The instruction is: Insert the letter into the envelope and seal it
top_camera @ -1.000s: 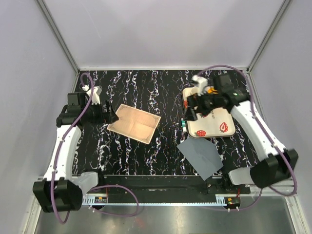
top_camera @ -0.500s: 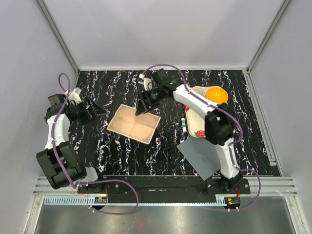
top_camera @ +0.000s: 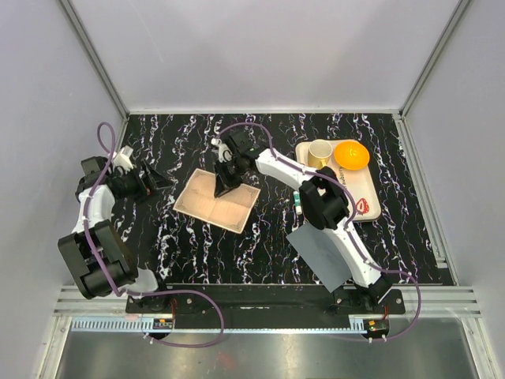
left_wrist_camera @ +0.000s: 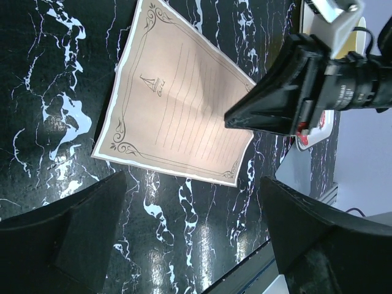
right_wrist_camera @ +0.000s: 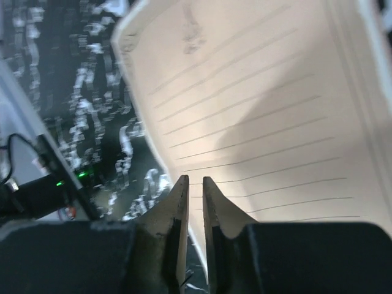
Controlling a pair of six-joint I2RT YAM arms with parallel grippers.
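My left gripper will lower its open fingers down and right in the top view, astride the letter's uncovered nearest edge.
The tan letter (top_camera: 213,204) lies flat and unfolded on the black marbled table, left of centre. In the left wrist view the letter (left_wrist_camera: 171,104) shows its printed border and lines. The dark grey envelope (top_camera: 325,254) lies near the front right, apart from it. My right gripper (top_camera: 221,188) reaches across over the letter's middle. In its own view the right gripper (right_wrist_camera: 195,179) hangs just over the letter (right_wrist_camera: 263,92). Its jaws are nearly together with only a thin slit and nothing in it. My left gripper (top_camera: 162,180) stands wide open and empty just left of the letter; in its wrist view the left gripper (left_wrist_camera: 191,177) points at the letter.
A strawberry-printed tray (top_camera: 371,207) at the back right carries a yellow cup (top_camera: 319,153) and an orange bowl (top_camera: 350,154). A small stick-like tube (top_camera: 297,202) lies beside the tray. The right arm's links stretch over the table's middle.
The right arm swung from the tray across to above the letter, and its jaws closed from wide open to nearly together. The left arm drew back slightly to the left.
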